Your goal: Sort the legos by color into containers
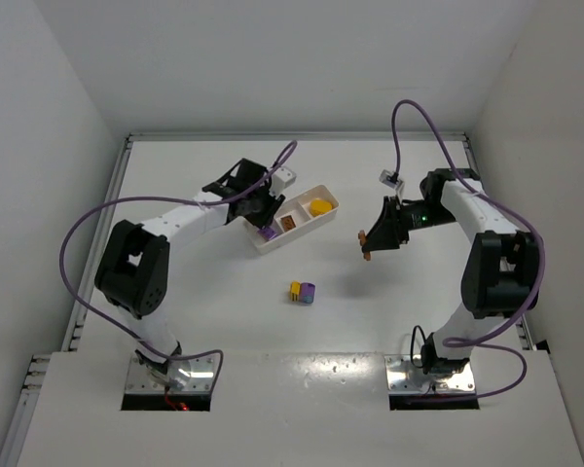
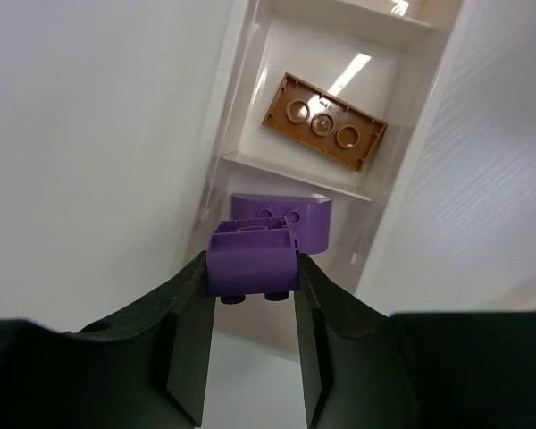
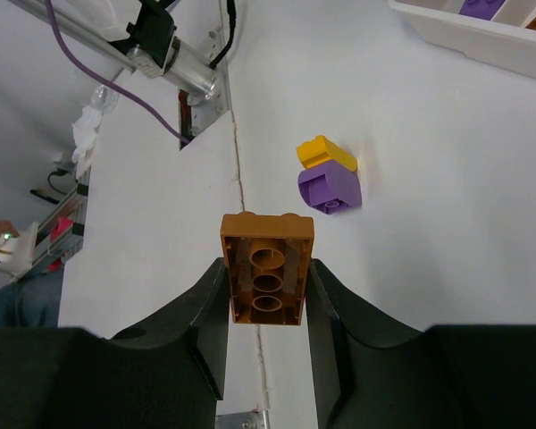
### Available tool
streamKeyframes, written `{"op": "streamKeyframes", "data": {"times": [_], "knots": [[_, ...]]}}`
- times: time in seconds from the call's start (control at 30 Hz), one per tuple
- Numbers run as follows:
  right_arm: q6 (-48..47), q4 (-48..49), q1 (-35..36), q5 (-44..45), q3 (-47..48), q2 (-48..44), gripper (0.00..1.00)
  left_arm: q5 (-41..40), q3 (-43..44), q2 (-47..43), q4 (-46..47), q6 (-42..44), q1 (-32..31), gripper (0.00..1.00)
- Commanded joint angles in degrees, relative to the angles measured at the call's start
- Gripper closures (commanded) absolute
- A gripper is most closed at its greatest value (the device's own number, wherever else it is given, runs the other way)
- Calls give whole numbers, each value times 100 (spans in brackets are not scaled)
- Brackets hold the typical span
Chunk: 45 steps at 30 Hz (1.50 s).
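Note:
The free bottom of the tray's near section (image 1: 257, 236) (image 2: 259, 313) is just below my left gripper, so next I need to lower the gripper a little and release the brick beside the matching purple one.
The white three-compartment tray (image 1: 269, 245) lies at the table's centre back. My left gripper (image 2: 250, 277) is shut on a purple brick (image 2: 252, 261) and holds it over the tray's near compartment, where another purple brick (image 2: 286, 219) lies. The middle compartment holds an orange brick (image 2: 323, 121), the far one a yellow piece (image 1: 319, 206). My right gripper (image 3: 266, 277) is shut on an orange brick (image 3: 266, 268) and holds it above the table, right of the tray (image 3: 482, 40). A yellow and purple stacked pair (image 1: 303, 292) lies on the table, also in the right wrist view (image 3: 329, 177).
White walls enclose the table on three sides. A metal rail (image 1: 102, 233) runs along the left edge. Purple cables (image 1: 73, 243) loop from both arms.

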Motion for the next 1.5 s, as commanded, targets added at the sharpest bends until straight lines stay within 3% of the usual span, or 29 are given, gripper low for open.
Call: {"op": "streamKeyframes", "data": {"times": [0.0, 0.17, 0.23, 0.43, 0.47, 0.5, 0.73, 0.87, 0.93, 0.97, 1.0, 1.1, 1.33, 1.47], "knots": [[-173, -216, -19, -301, 192, 11, 92, -156, 180, 126, -166, -102, 37, 100], [-173, -216, -19, -301, 254, 63, 91, -209, 180, 188, -289, -102, 37, 100], [-121, -216, -19, -248, 254, 116, 91, -209, 180, 241, -420, -102, 89, 94], [221, -15, 42, -195, 377, 169, 91, -43, 180, 241, -544, -102, 143, 33], [301, 91, 42, -195, 429, 169, 91, 19, 180, 241, -544, -102, 143, 17], [371, 92, 42, -195, 430, 169, 91, 89, 180, 241, -544, -102, 212, 12], [1056, 355, 42, -195, 728, 274, 91, 1361, 22, -180, -229, -348, 476, 5], [2055, 776, 95, 14, 1000, 187, 91, 1828, -206, -822, 263, -498, 477, 4], [2688, 1495, 209, 182, 1001, -40, 91, 1979, -268, -1165, 483, -568, 529, 4], [3562, 1907, 261, 444, 879, -164, 91, 2032, -268, -1270, 545, -629, 529, 2], [4023, 2833, 357, 603, 782, -304, 91, 2032, -320, -1367, 598, -630, 529, 0], [5280, 4244, 621, 1271, 465, -684, 92, 2146, -321, -1719, 669, -691, 529, 0], [5768, 4775, 1332, 2299, 1202, 79, 92, 2349, -216, -2045, 652, -1796, 1073, 0], [5707, 4628, 1755, 2757, 1834, 844, 92, 2909, -215, -2045, 651, -1808, 1530, 0]]}}
